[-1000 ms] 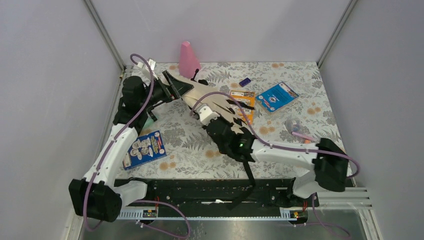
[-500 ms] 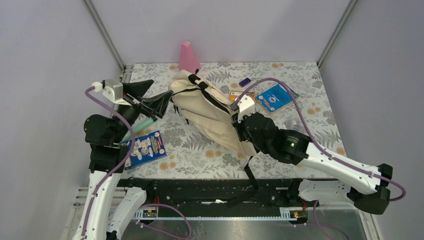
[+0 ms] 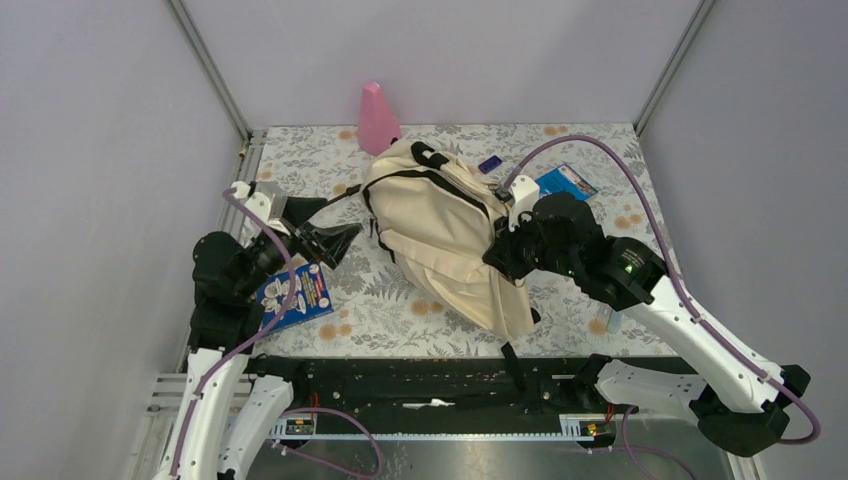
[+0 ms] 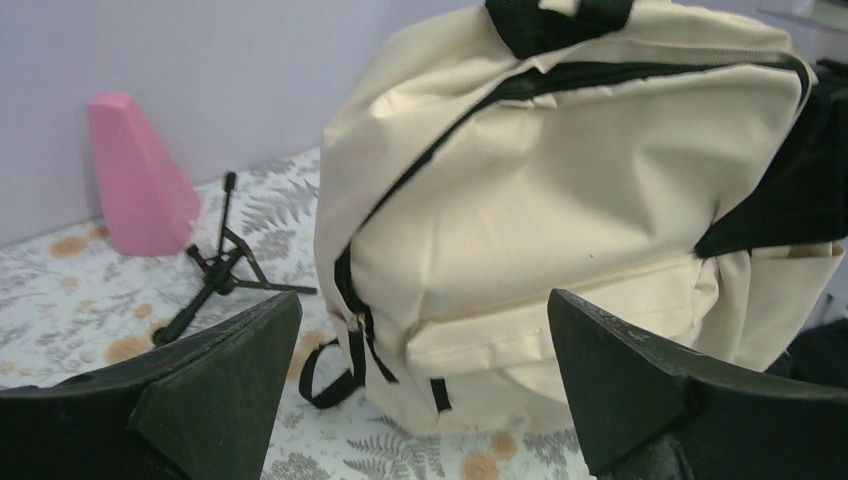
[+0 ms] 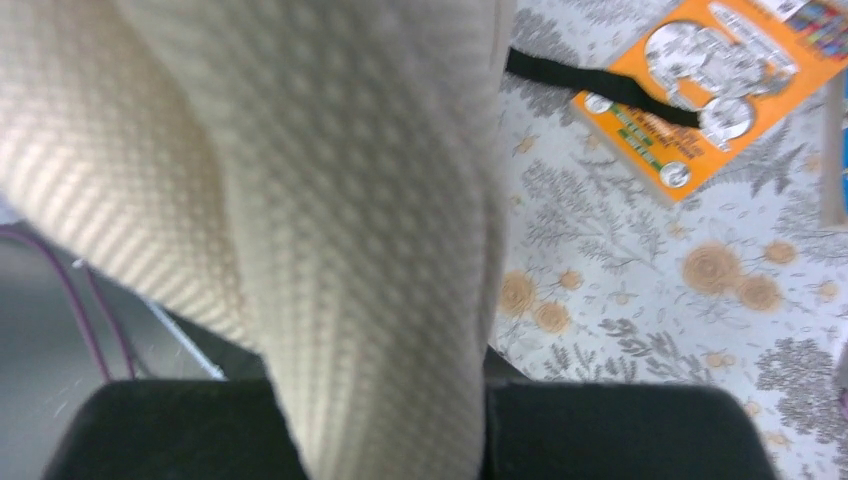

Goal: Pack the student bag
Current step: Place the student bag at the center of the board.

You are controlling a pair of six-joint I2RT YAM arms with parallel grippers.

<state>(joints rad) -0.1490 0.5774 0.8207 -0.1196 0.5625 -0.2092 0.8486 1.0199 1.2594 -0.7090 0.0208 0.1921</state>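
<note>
I should move my left gripper to the right in the top view, onto the bag's side at the zipper's lower end (image 3: pixel 368 200) (image 4: pixel 345 272), because only the bag's opposite side is held.
The student bag (image 3: pixel 440 225), cream-beige with black straps and a black zipper, stands slumped in the middle of the table. In the left wrist view the student bag (image 4: pixel 560 200) fills the picture, front pocket facing me. My left gripper (image 3: pixel 318 228) hangs open to the bag's left, apart from it, with nothing between its black fingers (image 4: pixel 230 380). My right gripper (image 3: pixel 508 248) is shut on the bag's right side. In the right wrist view cream mesh fabric (image 5: pixel 350 200) runs down between the black fingers (image 5: pixel 620 430).
A pink cone (image 3: pixel 378 118) stands at the back, with a small black tripod (image 4: pixel 215 275) lying near it. One blue booklet (image 3: pixel 293 295) lies front left, another blue booklet (image 3: pixel 570 182) back right. An orange booklet (image 5: pixel 710 90) lies under a black strap (image 5: pixel 600 85). A black rail (image 3: pixel 420 375) runs along the front edge.
The left gripper has let go of the bag, opened wide and drawn back to the left. The right arm has swung right, and the bag now stands up taller.
</note>
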